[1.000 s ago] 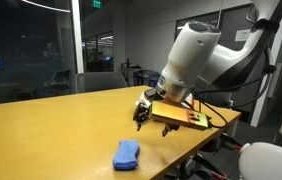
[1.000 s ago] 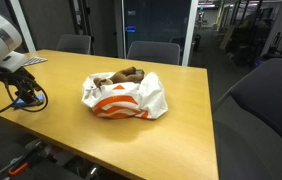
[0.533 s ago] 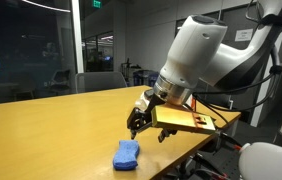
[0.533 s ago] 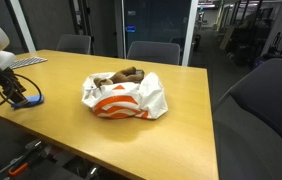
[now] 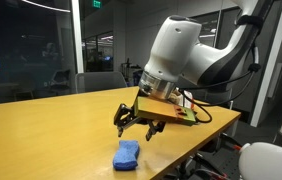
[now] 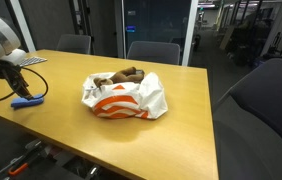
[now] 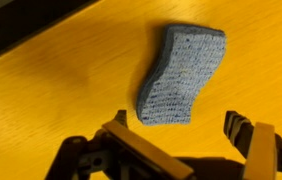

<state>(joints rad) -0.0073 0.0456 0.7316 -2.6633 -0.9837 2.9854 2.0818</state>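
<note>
My gripper moves down over the blue knitted sponge (image 5: 126, 155) (image 7: 181, 72) next, a finger along each long side, because the sponge's narrow width fits between the wide-open fingers.
A blue knitted sponge (image 7: 181, 72) lies flat on the yellow wooden table (image 5: 41, 130). It also shows in both exterior views, near the table's edge (image 5: 128, 154) and far from the bag (image 6: 24, 101). My gripper (image 5: 135, 121) hangs just above the sponge with its jaws wide open and nothing between them. In the wrist view the gripper (image 7: 179, 126) sits at the sponge's near end, with one dark fingertip (image 7: 119, 120) on each side, clear of it. The white arm (image 5: 181, 55) leans in over the table edge.
A crumpled white and orange bag (image 6: 124, 98) holding brown lumps (image 6: 121, 75) sits mid-table. Office chairs (image 6: 151, 50) stand at the far side and a dark one (image 6: 256, 110) close by. Glass walls (image 5: 31, 50) stand behind the table.
The arm has swung further over the table and the hand has turned and risen a little above the sponge. The sponge has stayed put. The jaws have stayed open.
</note>
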